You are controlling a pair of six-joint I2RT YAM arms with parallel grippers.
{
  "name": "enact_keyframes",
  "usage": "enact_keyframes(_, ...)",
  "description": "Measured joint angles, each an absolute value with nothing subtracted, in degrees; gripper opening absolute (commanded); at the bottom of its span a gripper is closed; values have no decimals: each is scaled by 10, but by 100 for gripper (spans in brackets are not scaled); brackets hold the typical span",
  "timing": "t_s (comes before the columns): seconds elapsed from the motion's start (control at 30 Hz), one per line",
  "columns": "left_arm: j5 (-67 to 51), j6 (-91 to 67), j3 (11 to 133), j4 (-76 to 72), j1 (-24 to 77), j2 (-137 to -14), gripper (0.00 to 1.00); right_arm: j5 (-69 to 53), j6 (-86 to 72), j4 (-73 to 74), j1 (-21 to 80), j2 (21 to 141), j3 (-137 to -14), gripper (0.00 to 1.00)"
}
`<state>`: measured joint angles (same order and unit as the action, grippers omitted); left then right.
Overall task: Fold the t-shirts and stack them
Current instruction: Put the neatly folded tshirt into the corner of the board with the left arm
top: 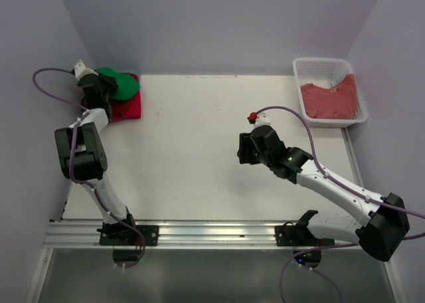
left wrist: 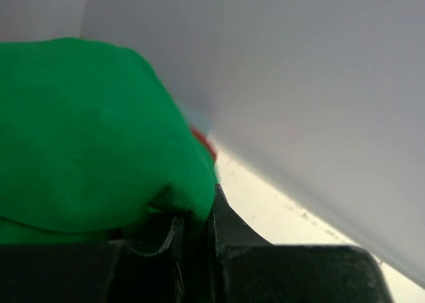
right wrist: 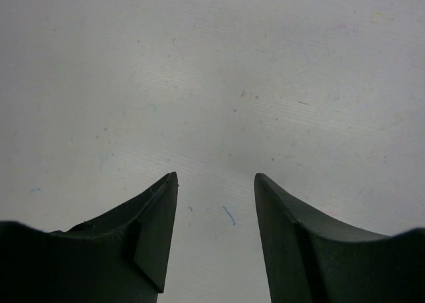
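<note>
My left gripper holds the green t-shirt (top: 121,84) and will next pull it back toward the red t-shirt's bare near edge, then open.
A bright green t-shirt (top: 121,84) lies bunched on a folded red t-shirt (top: 126,109) at the table's far left corner. My left gripper (top: 106,85) is shut on the green t-shirt (left wrist: 86,137), whose cloth is pinched between the fingers (left wrist: 226,216) in the left wrist view; a sliver of the red t-shirt (left wrist: 206,142) shows beyond it. A salmon-red t-shirt (top: 330,100) lies in the white basket (top: 317,64) at the far right. My right gripper (top: 247,149) is open and empty over bare table near the middle; its fingertips (right wrist: 166,197) frame only the tabletop.
The white lattice basket stands at the table's far right corner. Grey walls enclose the table on the left, back and right. A metal rail (top: 199,233) with both arm bases runs along the near edge.
</note>
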<state>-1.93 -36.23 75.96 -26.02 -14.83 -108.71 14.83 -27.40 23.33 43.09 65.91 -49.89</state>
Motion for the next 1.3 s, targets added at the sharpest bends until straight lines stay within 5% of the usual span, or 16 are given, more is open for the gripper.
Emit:
enact_keyframes(0.23,-25,-465,603,-309,-175,-1137,0,140,-274,234,431,660,-499,54)
enact_keyframes(0.57,-22,-532,567,-346,-185,-1109,4,140,-274,232,431,660,-482,55)
enact_keyframes(0.63,-21,-543,557,-345,-185,-1090,34,140,-274,231,431,661,-478,56)
enact_keyframes(0.67,-19,-548,549,-343,-186,-1077,66,140,-274,231,431,663,-476,57)
enact_keyframes(0.73,-9,-568,527,-328,-186,-1033,94,140,-274,230,431,669,-475,59)
enact_keyframes(0.87,39,-600,487,-276,-178,-894,100,140,-274,225,431,691,-475,61)
enact_keyframes(1.03,91,-610,470,-270,-133,-752,99,133,-274,216,431,710,-475,60)
enact_keyframes(1.07,88,-609,470,-282,-126,-746,83,132,-274,216,431,712,-475,56)
enact_keyframes(1.1,81,-606,473,-296,-123,-754,65,129,-274,215,431,712,-475,40)
enact_keyframes(1.13,74,-606,478,-306,-123,-767,11,127,-273,215,431,712,-475,30)
enact_keyframes(1.17,65,-602,492,-313,-126,-789,0,124,-272,214,431,712,-475,19)
enact_keyframes(1.2,51,-594,510,-322,-131,-828,0,123,-273,213,431,712,-475,0)
enact_keyframes(1.3,10,-587,583,-332,-149,-965,0,122,-279,212,431,711,-475,0)
